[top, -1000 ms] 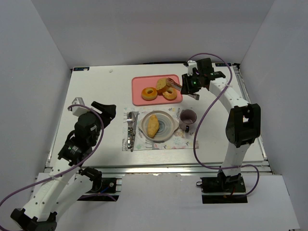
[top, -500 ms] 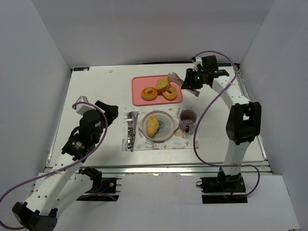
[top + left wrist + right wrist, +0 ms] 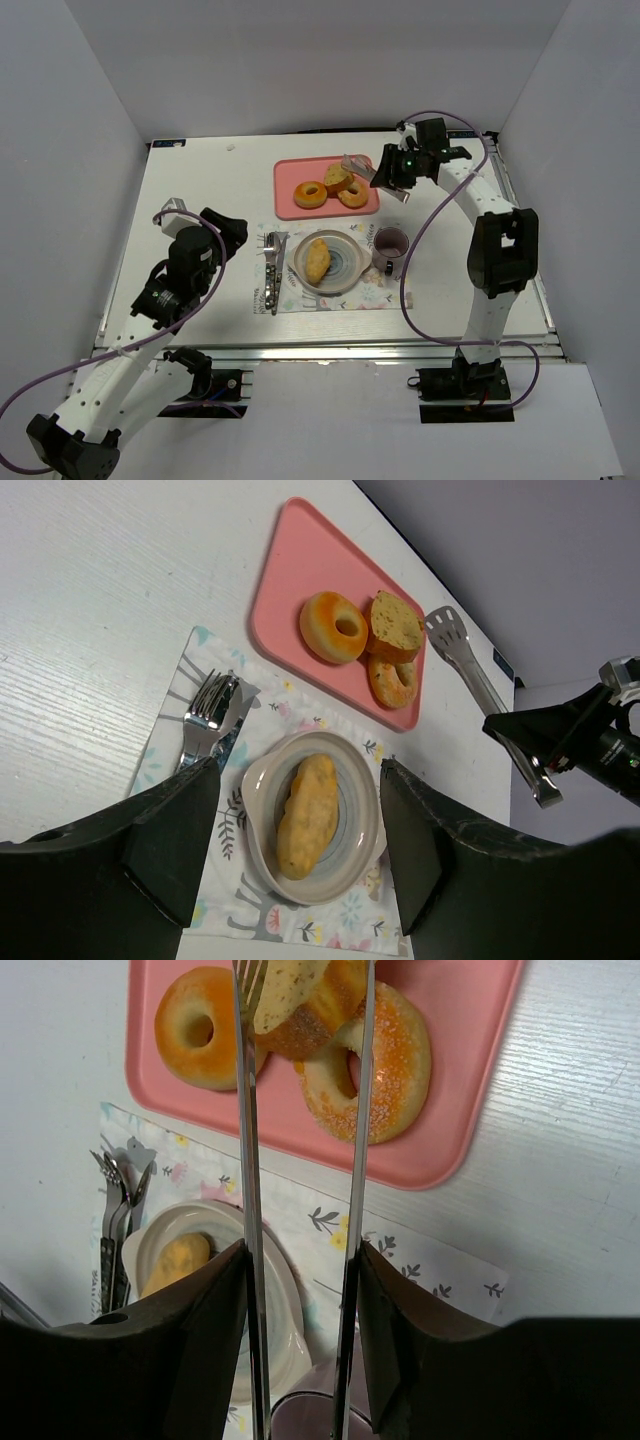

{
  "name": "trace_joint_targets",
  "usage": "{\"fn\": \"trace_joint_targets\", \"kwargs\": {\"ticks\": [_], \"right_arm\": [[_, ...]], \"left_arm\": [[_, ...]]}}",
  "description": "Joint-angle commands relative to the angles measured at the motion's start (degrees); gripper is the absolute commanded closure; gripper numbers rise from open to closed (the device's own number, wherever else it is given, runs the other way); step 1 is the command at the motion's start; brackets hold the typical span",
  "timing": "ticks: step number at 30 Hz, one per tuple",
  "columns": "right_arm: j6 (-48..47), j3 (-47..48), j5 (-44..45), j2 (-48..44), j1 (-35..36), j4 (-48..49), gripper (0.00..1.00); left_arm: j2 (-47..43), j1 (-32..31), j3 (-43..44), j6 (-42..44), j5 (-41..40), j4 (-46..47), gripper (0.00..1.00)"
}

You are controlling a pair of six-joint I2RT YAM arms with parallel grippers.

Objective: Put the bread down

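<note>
The open tong tips hover by the wedge bread piece (image 3: 337, 178) (image 3: 308, 1008). My right gripper moves down next until they straddle it, then closes on the metal tongs.
One oblong bread piece (image 3: 317, 260) lies on the grey plate (image 3: 350, 272); it also shows in the left wrist view (image 3: 310, 815). A wedge bread piece (image 3: 337, 178) leans on a donut on the pink tray (image 3: 288, 170). My right gripper (image 3: 393, 172) holds metal tongs (image 3: 362, 166), whose open tips hover by the wedge; I cannot tell if they touch it. In the right wrist view the wedge (image 3: 295, 1000) shows between the tong arms (image 3: 355, 1160), beyond the gripper (image 3: 300, 1260). My left gripper (image 3: 225, 228) is open and empty, above the table to the left of the plate.
Two glazed ring donuts (image 3: 309, 194) (image 3: 352, 196) lie on the tray. A purple mug (image 3: 389, 243) stands right of the plate. A fork and other cutlery (image 3: 272, 265) lie left of the plate on a floral placemat (image 3: 345, 298). White walls enclose the table.
My right gripper and the tongs shifted slightly near the wedge bread, which stays on the tray. My left arm shifted slightly to the right.
</note>
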Motion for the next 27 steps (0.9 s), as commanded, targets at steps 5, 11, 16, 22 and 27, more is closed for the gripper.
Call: {"fn": "trace_joint_targets", "kwargs": {"ticks": [5, 11, 16, 22, 27], "right_arm": [[0.72, -0.96, 0.2, 1.41, 0.32, 1.91, 0.5], [1.07, -2.18, -0.86, 2.12, 0.76, 1.91, 0.52], [1.33, -2.45, -1.91, 2.12, 0.85, 2.09, 0.63], [1.77, -2.54, -3.58, 1.07, 0.94, 2.44, 0.81], [2.12, -2.01, -6.21, -0.51, 0.41, 3.4, 0.88]], "left_arm": [[0.12, -0.09, 2.55, 0.45, -0.09, 0.28, 0.26], [0.12, -0.09, 2.46, 0.54, -0.18, 0.36, 0.26], [0.04, -0.09, 2.46, 0.54, -0.18, 0.36, 0.26], [-0.23, -0.09, 2.46, 0.45, -0.36, 0.19, 0.26], [-0.49, -0.09, 2.37, 0.36, -0.36, 0.1, 0.26]]}}
